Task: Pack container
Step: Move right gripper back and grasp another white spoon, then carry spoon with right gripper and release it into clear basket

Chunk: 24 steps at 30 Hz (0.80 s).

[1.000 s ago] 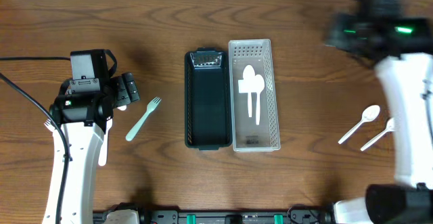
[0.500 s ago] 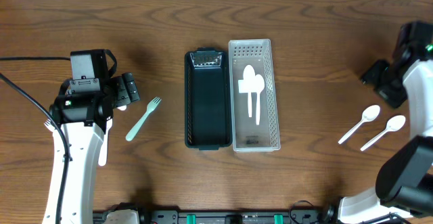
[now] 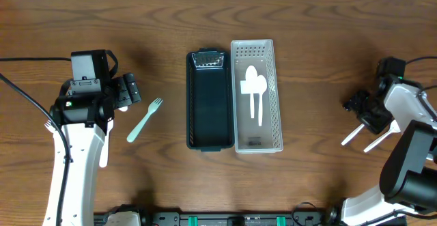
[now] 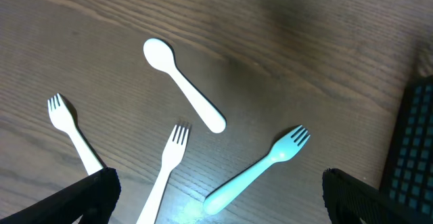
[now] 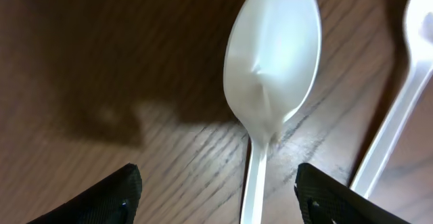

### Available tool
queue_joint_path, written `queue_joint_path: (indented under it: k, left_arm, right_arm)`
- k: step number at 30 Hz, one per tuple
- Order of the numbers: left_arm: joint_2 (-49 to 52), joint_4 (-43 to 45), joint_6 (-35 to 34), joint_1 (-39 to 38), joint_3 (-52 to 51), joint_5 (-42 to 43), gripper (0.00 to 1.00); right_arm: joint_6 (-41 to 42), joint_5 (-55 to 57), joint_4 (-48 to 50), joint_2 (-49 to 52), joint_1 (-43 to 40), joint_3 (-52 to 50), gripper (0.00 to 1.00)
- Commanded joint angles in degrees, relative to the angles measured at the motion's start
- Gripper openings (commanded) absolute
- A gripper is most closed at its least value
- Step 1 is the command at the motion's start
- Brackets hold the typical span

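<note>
The white spoon's handle (image 5: pixel 258 158) is right beside the bowl. My right gripper will go down slightly onto it next and close.
A black container (image 3: pixel 208 100) and a clear container (image 3: pixel 257 140) stand side by side mid-table; two white spoons (image 3: pixel 254 89) lie in the clear one. My right gripper (image 3: pixel 365 113) is open and low over a white spoon (image 5: pixel 270 68), its fingers (image 5: pixel 220 197) either side of the handle. A second white spoon (image 5: pixel 399 109) lies just right of it. My left gripper (image 3: pixel 126 93) is open and empty (image 4: pixel 216 204) above a teal fork (image 4: pixel 260 166), which also shows in the overhead view (image 3: pixel 144 119).
In the left wrist view a white spoon (image 4: pixel 184 94) and two white forks (image 4: pixel 71 132) (image 4: pixel 166 170) lie on the wood left of the teal fork. The black container's edge (image 4: pixel 413 149) shows at the right.
My right arm has swung from the far right corner towards the front and come down over the two white spoons on the right. The left arm has not moved.
</note>
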Motion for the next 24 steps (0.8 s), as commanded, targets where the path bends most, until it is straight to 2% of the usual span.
queue_joint_path:
  k: [1,6,9,10,13,16,22,24]
  left_arm:
    - [0.2,-0.2,-0.1,0.3,1.4,0.0,0.98]
    - [0.2,-0.2,-0.1,0.3,1.4,-0.1,0.98]
    - [0.2,-0.2,-0.1,0.3,1.4,0.0,0.98]
    - [0.2,-0.2,-0.1,0.3,1.4,0.0,0.98]
    - [0.2,-0.2,-0.1,0.3,1.4,0.0,0.98]
    - [0.2,-0.2,-0.1,0.3,1.4,0.0,0.98]
    - [0.2,-0.2,-0.1,0.3,1.4,0.0,0.98]
    - [0.2,-0.2,-0.1,0.3,1.4,0.0,0.98]
  right_arm:
    - [-0.2,-0.1,2.1,0.2,-0.2,-2.6,0.77]
    - [-0.6,-1.2,5.8,0.2,-0.2,-5.8,0.77]
    - [-0.6,-1.2,6.7,0.2,-0.2,-6.6,0.73]
    - [-0.6,-1.2,6.8,0.2,-0.2,-6.7,0.7]
    - [-0.6,-1.2,6.8,0.2,-0.2,-6.9,0.43]
    - [-0.6,-1.1,7.0,0.2,-0.2,-6.9,0.25]
    - [-0.6,-1.2,7.6,0.2,0.0,-6.9,0.01]
    - [-0.6,-1.7,7.7,0.1,0.5,-6.5,0.01]
